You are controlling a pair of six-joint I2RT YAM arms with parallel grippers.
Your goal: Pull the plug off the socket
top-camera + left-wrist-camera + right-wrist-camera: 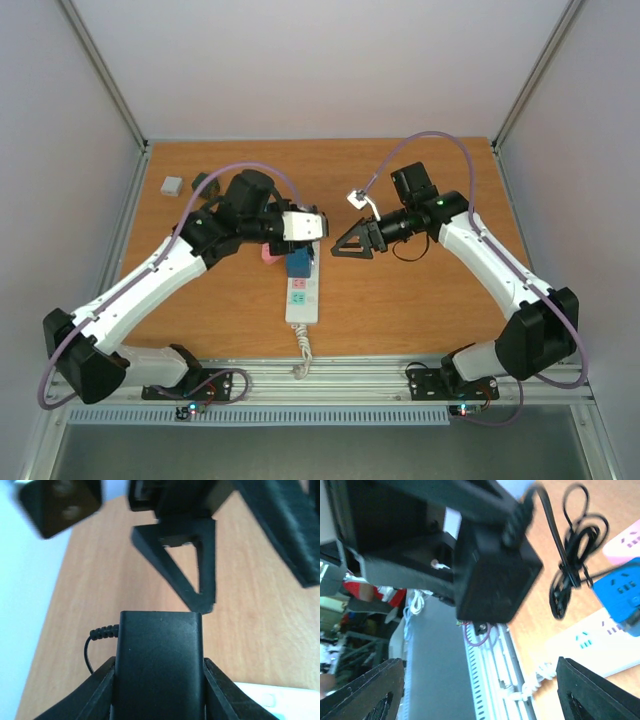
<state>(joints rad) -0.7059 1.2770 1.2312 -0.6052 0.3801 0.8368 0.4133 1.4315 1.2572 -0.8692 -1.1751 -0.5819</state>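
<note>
The plug is off the socket (pixel 303 298), so it goes outward in my left gripper next, left in the top view. It then comes down to bare wood (pixel 231 174) beside the dark object for release.
My left gripper (pixel 160 672) is shut on the black plug (pixel 160 660), a boxy adapter filling the gap between its fingers (pixel 100 685). The right wrist view shows the plug (pixel 495 575) in the air, apart from the socket (pixel 580 645), with its thin black cord (pixel 575 565) dangling in a loose coil. The socket (pixel 303 298) lies on the table, a white strip with pink, blue and green faces and a coiled white cord (pixel 301 355) at its near end. My right gripper (pixel 352 243) is open just right of the left gripper (pixel 318 232), its jaws (pixel 480 690) wide with nothing between them.
A small grey block (pixel 172 185) and a dark object (pixel 200 182) sit at the back left of the wooden table (pixel 420 310). A metal rail (pixel 340 380) runs along the near edge. White walls close in the sides and back.
</note>
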